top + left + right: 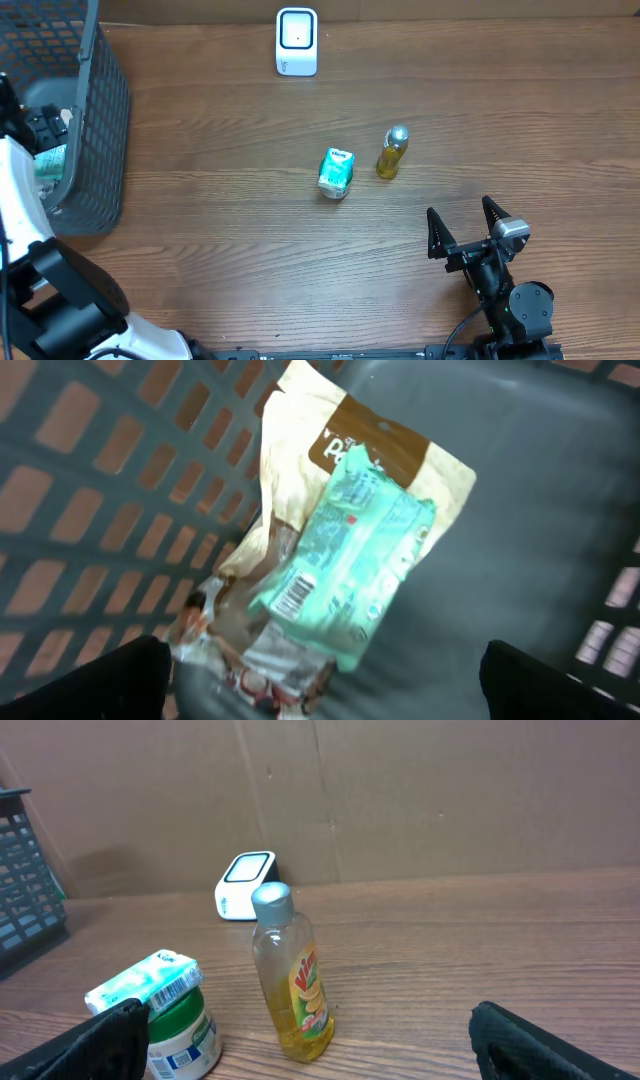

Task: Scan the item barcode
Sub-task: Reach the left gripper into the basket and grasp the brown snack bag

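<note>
The teal packet lies uncovered on top of the cream and brown pouch, so my left gripper will next go down open into the basket [100, 110] and close around the teal packet's middle [50, 163].
My left gripper [325, 695] hangs open inside the grey basket [100, 110], with nothing between its fingers. Below it a teal packet [345, 560] with a barcode lies on a cream and brown pouch [300, 450]. My right gripper [463, 226] stands open above the table's front right, empty. Ahead of it a yellow bottle [392, 153] with a silver cap stands upright. To its left a teal pack [143, 982] rests on a green-lidded jar [183, 1030]. The white scanner [297, 42] stands at the table's far edge.
The basket's mesh walls [120, 490] close in on my left gripper. A brown cardboard wall [400, 790] rises behind the scanner [244, 885]. Bare wooden table [520, 120] spreads to the right of the bottle.
</note>
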Robot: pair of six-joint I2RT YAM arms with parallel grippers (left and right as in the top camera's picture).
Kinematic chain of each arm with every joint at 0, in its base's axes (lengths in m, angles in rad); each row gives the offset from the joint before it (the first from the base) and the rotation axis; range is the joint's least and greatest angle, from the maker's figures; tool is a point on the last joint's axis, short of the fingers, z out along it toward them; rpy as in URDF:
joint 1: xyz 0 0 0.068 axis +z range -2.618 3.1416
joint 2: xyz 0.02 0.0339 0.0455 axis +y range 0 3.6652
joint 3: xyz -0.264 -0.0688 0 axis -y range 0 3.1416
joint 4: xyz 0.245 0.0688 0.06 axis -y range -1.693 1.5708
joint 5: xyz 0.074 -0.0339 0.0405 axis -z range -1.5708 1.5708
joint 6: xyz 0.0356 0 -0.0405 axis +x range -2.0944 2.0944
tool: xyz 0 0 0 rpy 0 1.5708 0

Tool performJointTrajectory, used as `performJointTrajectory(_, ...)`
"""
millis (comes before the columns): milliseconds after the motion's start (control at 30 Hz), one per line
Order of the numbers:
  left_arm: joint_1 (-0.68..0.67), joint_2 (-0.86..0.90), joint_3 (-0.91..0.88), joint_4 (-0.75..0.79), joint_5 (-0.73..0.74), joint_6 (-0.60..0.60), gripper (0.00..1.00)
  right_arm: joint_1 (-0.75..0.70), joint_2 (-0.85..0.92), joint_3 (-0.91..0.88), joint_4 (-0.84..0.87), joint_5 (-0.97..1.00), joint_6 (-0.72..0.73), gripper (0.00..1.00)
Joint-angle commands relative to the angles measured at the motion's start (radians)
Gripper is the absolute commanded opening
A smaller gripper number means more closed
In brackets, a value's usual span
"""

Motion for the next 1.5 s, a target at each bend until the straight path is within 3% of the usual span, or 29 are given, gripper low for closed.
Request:
performJointTrajectory(0,0.053,0.053,0.006,0.037,0.159,0.076,1.00,0.005,-0.008,-0.010,0.003,0.009,-0.003,1.00)
performJointTrajectory(133,0.070,0.101,0.006,0.079,0.258,0.154,1.00,0.005,-0.008,-0.010,0.003,0.009,-0.003,1.00)
performJointTrajectory(233,0.070,0.153,0.006,0.118,0.194,0.224,0.99,0.005,-0.008,-0.010,0.003,0.009,-0.003,1.00)
performJointTrajectory(1033,0.105,0.363,0.006,0.189,0.132,0.193,1.00,0.005,-0.008,-0.010,0.003,0.009,-0.003,1.00)
performJointTrajectory(1100,0.109,0.372,0.006,0.185,0.135,0.165,0.88,0.005,-0.008,-0.011,0.003,0.009,-0.003,1.00)
performJointTrajectory(1133,0.109,0.374,0.006,0.180,0.136,0.164,0.77,0.005,-0.008,-0.010,0.003,0.009,-0.003,1.00)
performJointTrajectory(1200,0.109,0.375,0.006,0.170,0.136,0.164,0.43,0.005,-0.008,-0.010,0.003,0.009,-0.003,1.00)
performJointTrajectory(1233,0.108,0.375,0.006,0.167,0.136,0.165,0.35,0.005,-0.008,-0.011,0.003,0.009,-0.003,1.00)
performJointTrajectory(1367,0.103,0.370,0.006,0.161,0.174,0.158,0.18,0.005,-0.008,-0.010,0.003,0.009,-0.003,1.00)
performJointTrajectory(1467,0.099,0.338,0.008,0.167,0.214,0.087,0.12,0.005,-0.008,-0.010,0.003,0.009,-0.003,1.00)
